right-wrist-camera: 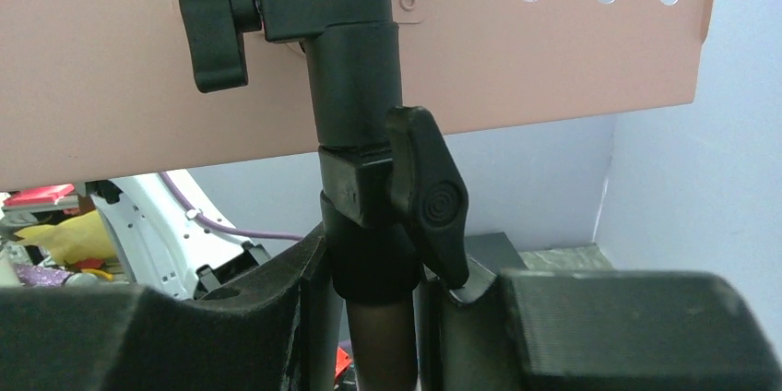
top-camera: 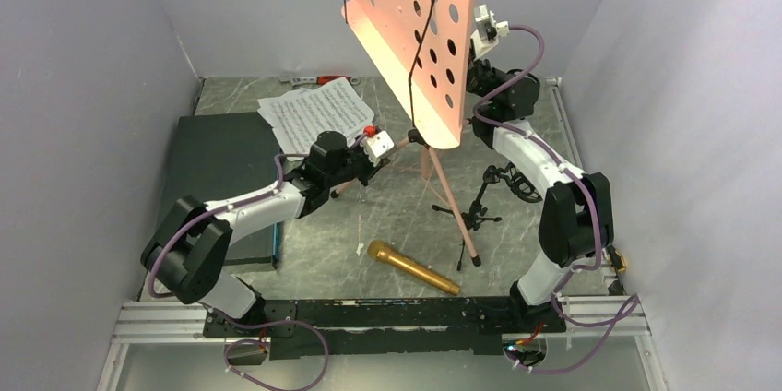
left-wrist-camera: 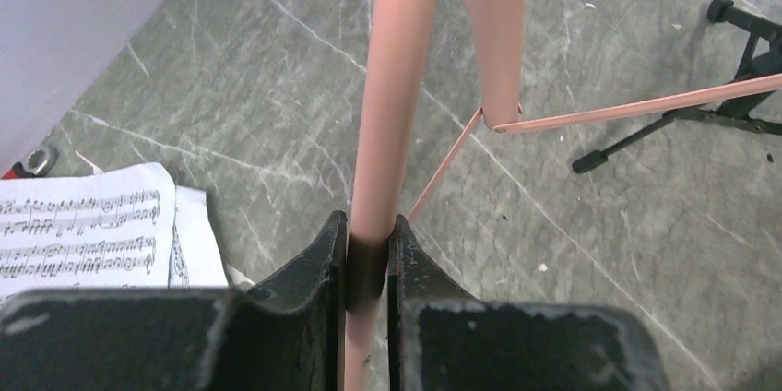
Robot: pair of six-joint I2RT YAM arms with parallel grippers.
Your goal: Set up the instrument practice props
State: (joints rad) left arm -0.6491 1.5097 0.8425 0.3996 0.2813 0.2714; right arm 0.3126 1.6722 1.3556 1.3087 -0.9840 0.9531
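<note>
My right gripper will next carry the post outward toward the open tabletop beside the sheet-music pages and release it, as its near leg crowds the gold microphone [top-camera: 410, 266].
The pink perforated music stand [top-camera: 415, 31] is held upright just off the table by both my grippers. My left gripper [top-camera: 376, 166] is shut on one pink leg tube [left-wrist-camera: 392, 87], seen between its jaws in the left wrist view [left-wrist-camera: 369, 225]. My right gripper [top-camera: 476, 48] is behind the desk, shut on the stand's black post collar [right-wrist-camera: 364, 271] just under a clamp knob [right-wrist-camera: 429, 197]. The white sheet-music pages [top-camera: 313, 110] lie at the back left. The gold microphone [top-camera: 410, 266] lies near the front. The small black mic tripod [top-camera: 479, 207] stands right of the legs.
A dark flat case [top-camera: 221, 160] lies at the left under my left arm. A red-handled tool [top-camera: 323, 80] lies at the back by the wall. White walls close in the left, back and right sides. A black cord hangs down the stand's desk [top-camera: 420, 59].
</note>
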